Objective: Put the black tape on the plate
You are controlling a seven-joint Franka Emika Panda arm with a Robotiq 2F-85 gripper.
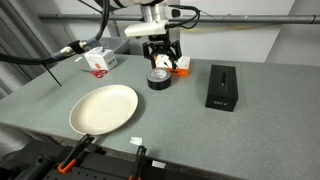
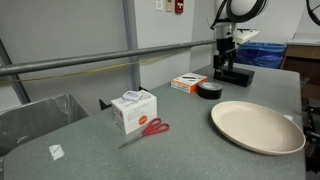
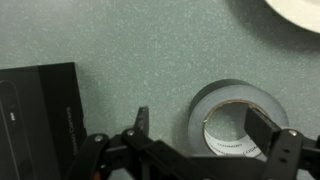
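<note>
My gripper is still higher than the black tape and not yet far enough outward to be over its side facing the black box (image 3: 196,122), so it will move outward and down next until its fingers are on both sides of it.
The black tape (image 1: 159,79) lies flat on the grey table, a thick dark roll with a pale core. It also shows in an exterior view (image 2: 209,90) and in the wrist view (image 3: 215,110). The plate (image 1: 103,108) is cream-white and empty, nearer the table's front edge; it shows in an exterior view (image 2: 256,126) and at the wrist view's top corner (image 3: 300,12). My gripper (image 1: 162,62) hangs higher than the tape, open, and not yet far enough outward to be over it. In the wrist view (image 3: 204,125) one finger appears outside the roll and the other overlaps the edge of its hole, though it isn't over the hole yet.
A black rectangular box (image 1: 221,87) stands beside the tape, also in the wrist view (image 3: 40,105). A flat orange box (image 1: 180,68) lies behind the tape. A white box (image 2: 133,108) and red-handled scissors (image 2: 148,130) lie farther off. A metal rail runs along the back.
</note>
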